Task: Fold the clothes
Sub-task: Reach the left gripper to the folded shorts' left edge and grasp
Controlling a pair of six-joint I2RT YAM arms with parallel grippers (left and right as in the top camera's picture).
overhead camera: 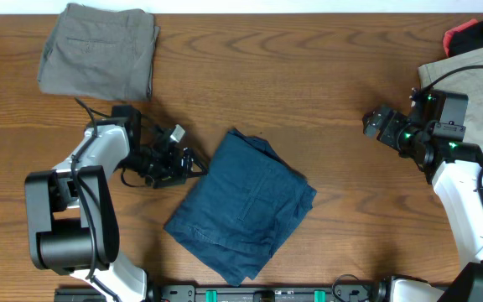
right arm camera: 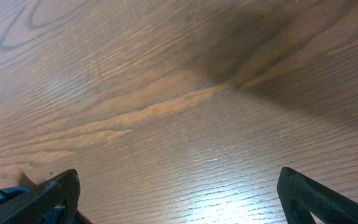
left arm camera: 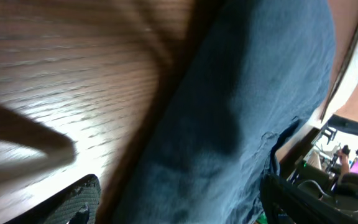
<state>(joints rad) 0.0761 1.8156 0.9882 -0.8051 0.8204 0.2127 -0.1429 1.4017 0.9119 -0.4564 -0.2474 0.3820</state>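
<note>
The navy pair's folded edge (overhead camera: 216,170) (left arm camera: 180,175) is to the right in the overhead view, and my left gripper needs to push that way onto it next, as its spread fingers leave the cloth unpinched.
A dark navy pair of shorts (overhead camera: 246,210) lies folded and askew in the middle of the table. My left gripper (overhead camera: 193,164) sits at its left edge, jaws spread wide. In the left wrist view the navy cloth (left arm camera: 241,124) fills the space between the two fingers (left arm camera: 73,202), which do not pinch it. A grey-olive pair (overhead camera: 99,50) lies folded at the back left. A beige pair (overhead camera: 476,92) lies at the right, partly under my right arm. My right gripper (overhead camera: 374,124) hangs open over bare wood, and its wrist view shows nothing between the fingertips (right arm camera: 309,196).
A red and black bundle (overhead camera: 475,35) sits in the far right corner behind the beige pair. A strip of bare wood table (overhead camera: 334,75) separates the navy pair from the right arm. The arm bases stand along the front edge.
</note>
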